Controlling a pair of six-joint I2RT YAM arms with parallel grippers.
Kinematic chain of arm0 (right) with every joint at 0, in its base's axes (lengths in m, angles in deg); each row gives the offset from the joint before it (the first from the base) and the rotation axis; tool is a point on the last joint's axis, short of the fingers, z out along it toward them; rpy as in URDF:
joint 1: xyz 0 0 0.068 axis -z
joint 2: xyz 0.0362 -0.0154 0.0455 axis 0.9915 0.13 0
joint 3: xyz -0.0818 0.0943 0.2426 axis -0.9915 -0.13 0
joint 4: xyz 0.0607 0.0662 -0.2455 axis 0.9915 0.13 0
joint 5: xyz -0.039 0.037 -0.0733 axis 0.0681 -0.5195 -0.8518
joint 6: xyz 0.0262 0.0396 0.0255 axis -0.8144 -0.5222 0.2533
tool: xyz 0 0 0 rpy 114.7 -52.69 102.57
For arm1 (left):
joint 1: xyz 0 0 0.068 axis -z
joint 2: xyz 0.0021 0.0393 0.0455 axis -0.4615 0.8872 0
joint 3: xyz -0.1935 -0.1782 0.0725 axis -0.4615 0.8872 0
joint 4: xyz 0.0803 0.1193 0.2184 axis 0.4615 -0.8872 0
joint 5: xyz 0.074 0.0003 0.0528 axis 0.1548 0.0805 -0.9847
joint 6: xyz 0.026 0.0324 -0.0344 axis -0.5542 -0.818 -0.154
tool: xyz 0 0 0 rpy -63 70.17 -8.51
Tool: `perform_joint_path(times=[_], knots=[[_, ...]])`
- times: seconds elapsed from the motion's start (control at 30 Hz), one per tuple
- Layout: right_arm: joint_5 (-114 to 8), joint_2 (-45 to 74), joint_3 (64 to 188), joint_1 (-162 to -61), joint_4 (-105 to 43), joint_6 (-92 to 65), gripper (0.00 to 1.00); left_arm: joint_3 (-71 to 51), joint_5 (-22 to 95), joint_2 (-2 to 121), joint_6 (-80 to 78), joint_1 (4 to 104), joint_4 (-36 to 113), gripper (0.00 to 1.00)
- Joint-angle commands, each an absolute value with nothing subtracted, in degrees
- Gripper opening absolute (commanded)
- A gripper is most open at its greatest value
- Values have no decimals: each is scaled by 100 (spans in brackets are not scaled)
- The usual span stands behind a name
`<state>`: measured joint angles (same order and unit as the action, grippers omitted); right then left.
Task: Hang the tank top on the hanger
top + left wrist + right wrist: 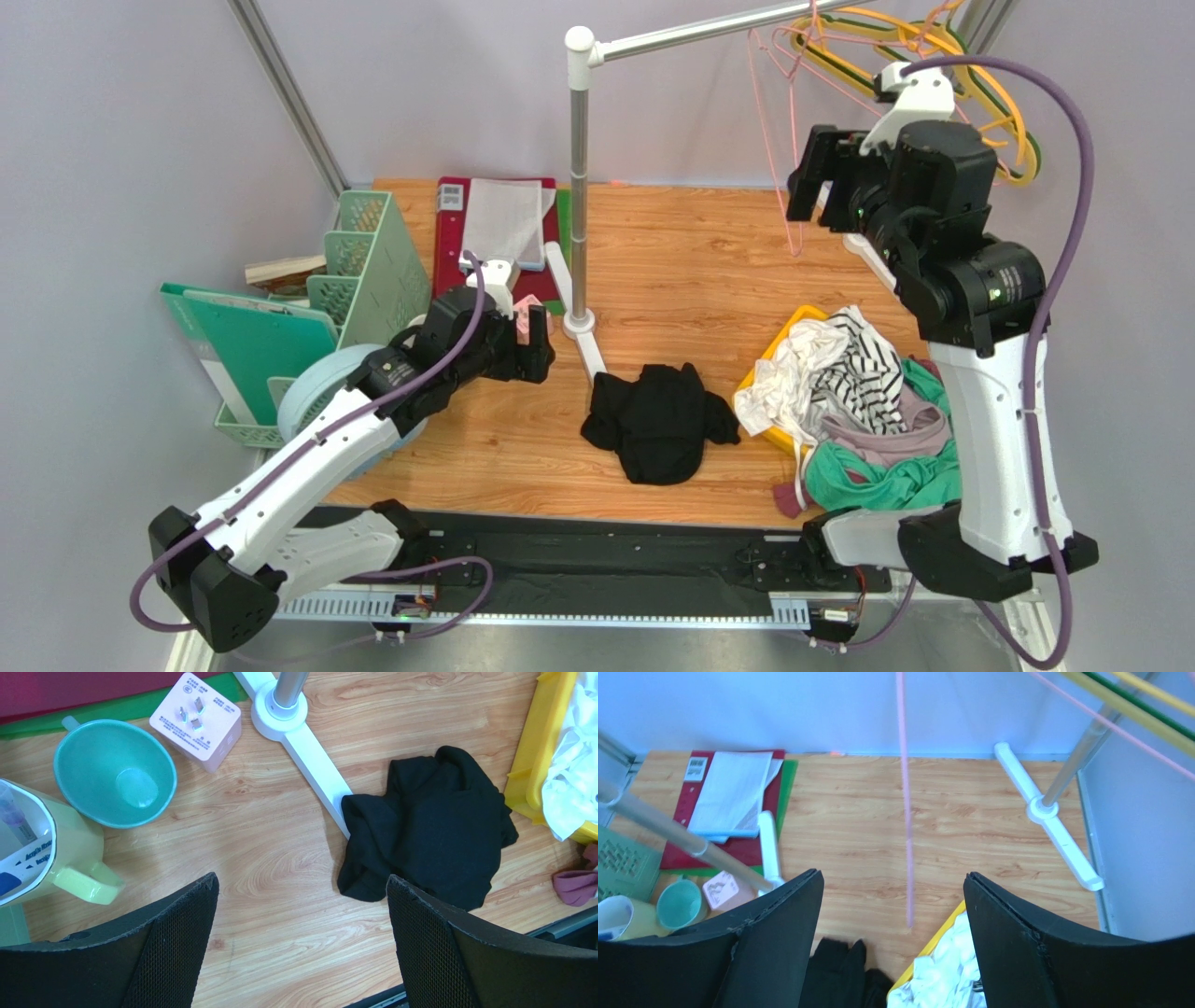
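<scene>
The robot's right gripper will reach outward around the thin pink wire of the hanger and close, as the wire lines up with the gripper's open fingers but hangs beyond their ends.
The black tank top (659,420) lies crumpled on the wooden table beside the rack's foot; it also shows in the left wrist view (428,836) and at the bottom of the right wrist view (840,973). The thin pink hanger (765,126) hangs from the rail at the back right; one of its wires (904,798) runs down between my right fingers. My right gripper (821,175) (892,875) is open, raised next to the hanger, holding nothing. My left gripper (540,343) (300,882) is open and empty above the table, left of the tank top.
A yellow tray (788,343) at right holds a striped garment (849,364) and a green garment (870,476). The rack pole (578,182) stands mid-table. Yellow and green hangers (989,98) hang at the far right. A green file organizer (372,259), teal cup (116,773) and pink plug (196,721) sit at left.
</scene>
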<state>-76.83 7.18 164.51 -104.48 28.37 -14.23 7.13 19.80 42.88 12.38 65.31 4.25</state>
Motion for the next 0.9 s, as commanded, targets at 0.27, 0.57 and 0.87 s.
perform_joint_path(times=[0.27,0.57,0.87], knots=[[-6347,1760,17152,-9326,2117,-983,78,904,1872,3830,1410,6554,530,93],[-6566,2577,17671,-9264,2063,-402,77,931,1837,3760,1630,6554,425,94],[-6479,2806,17609,-9255,2054,-472,52,913,1696,3715,1656,6554,372,93]])
